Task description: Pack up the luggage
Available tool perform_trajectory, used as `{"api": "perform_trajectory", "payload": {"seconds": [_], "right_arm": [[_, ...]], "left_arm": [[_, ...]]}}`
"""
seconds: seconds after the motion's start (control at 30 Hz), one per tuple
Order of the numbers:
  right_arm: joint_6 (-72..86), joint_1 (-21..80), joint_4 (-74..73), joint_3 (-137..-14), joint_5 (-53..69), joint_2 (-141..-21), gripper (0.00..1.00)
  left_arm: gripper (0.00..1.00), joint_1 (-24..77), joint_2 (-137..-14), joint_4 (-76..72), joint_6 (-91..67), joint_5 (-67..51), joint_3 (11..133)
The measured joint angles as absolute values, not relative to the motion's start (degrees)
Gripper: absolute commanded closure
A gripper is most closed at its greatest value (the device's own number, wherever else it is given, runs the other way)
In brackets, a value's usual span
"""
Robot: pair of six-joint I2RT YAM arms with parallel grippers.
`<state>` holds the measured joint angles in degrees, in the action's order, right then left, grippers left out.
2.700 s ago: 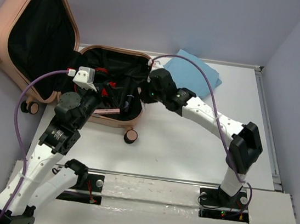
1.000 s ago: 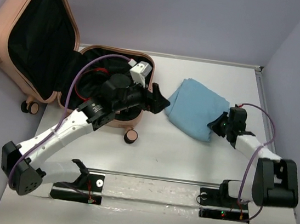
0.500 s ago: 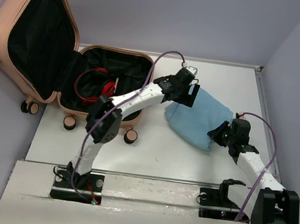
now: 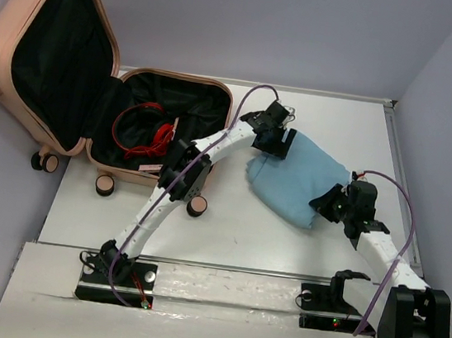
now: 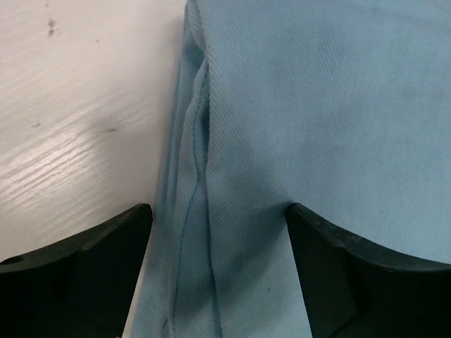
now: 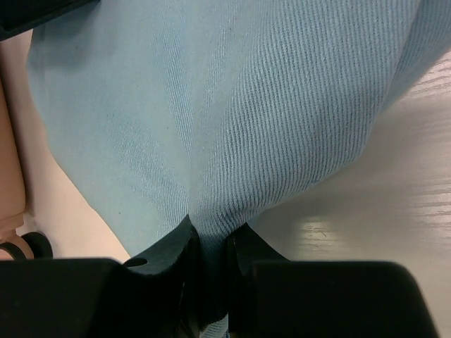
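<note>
The cloth's edge goes up with my right gripper next, over the luggage's lower half (image 4: 190,116), which lies open to the gripper's left in the top view, for release.
The luggage (image 4: 104,15) lies open at the far left, peach-pink shell with black lining, lid leaning back. A light-blue cloth (image 4: 300,179) lies folded, mostly flat, on the table to its right. My left gripper (image 4: 283,147) reaches across to the cloth's far-left edge. In the left wrist view it (image 5: 218,232) is open, with its jaws standing wide on either side of the cloth's (image 5: 317,105) hemmed edge. My right gripper (image 4: 325,205) is shut on the cloth's near-right corner; the fabric (image 6: 211,105) is pinched between its fingers (image 6: 210,243).
Red headphones (image 4: 143,133) lie in the luggage's lower half. Its small wheels (image 4: 196,206) stick out toward me at the front. The table's raised back edge (image 4: 336,94) and the right wall lie close behind and beside the cloth.
My left arm has swung out of the luggage and across to the cloth's far-left edge. The right gripper has moved from the luggage to pinch the cloth's corner, and the cloth has been pulled nearer, still folded.
</note>
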<state>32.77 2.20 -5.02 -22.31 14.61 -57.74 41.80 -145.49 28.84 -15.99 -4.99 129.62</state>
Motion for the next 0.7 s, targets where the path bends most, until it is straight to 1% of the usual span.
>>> {"api": "perform_trajectory", "payload": {"seconds": [0.03,0.07,0.1,0.13,0.23,0.33,0.4,0.5,0.57,0.7], "right_arm": [[32.8,2.2,-5.0,-22.3,14.8,-57.8,0.93],[32.8,2.2,-4.9,-22.3,14.9,-57.8,0.93],[32.8,2.2,-4.8,-22.3,14.9,-57.8,0.93],[32.8,2.2,-4.7,-22.3,15.0,-57.8,0.93],[32.8,2.2,-4.5,-22.3,15.2,-58.0,0.93],[32.8,2.0,-4.6,-22.3,15.4,-58.5,0.93],[32.7,1.9,-4.8,-22.3,15.5,-58.6,0.93],[32.7,1.9,-5.8,-22.9,15.9,-58.6,0.93],[32.8,1.9,-6.5,-23.8,16.3,-58.4,0.93],[33.2,2.5,-8.6,-31.0,18.1,-58.6,0.93]], "left_arm": [[0.35,41.7,-145.4,28.3,-16.0,-5.6,129.3],[0.75,41.7,-145.4,27.7,-15.9,-6.4,129.2],[0.90,41.8,-145.4,27.4,-16.0,-7.3,129.0],[0.94,41.8,-145.5,26.7,-16.4,-8.5,128.6],[0.94,42.0,-145.2,23.7,-16.4,-12.1,126.9],[0.94,41.8,-143.4,18.9,-16.9,-14.6,122.5],[0.94,41.5,-139.9,14.0,-17.8,-16.0,115.5],[0.94,41.1,-135.9,13.1,-19.3,-17.5,109.9],[0.94,41.1,-133.8,13.6,-20.3,-19.0,109.0],[0.94,40.6,-127.7,13.8,-22.3,-23.0,109.2]]}}
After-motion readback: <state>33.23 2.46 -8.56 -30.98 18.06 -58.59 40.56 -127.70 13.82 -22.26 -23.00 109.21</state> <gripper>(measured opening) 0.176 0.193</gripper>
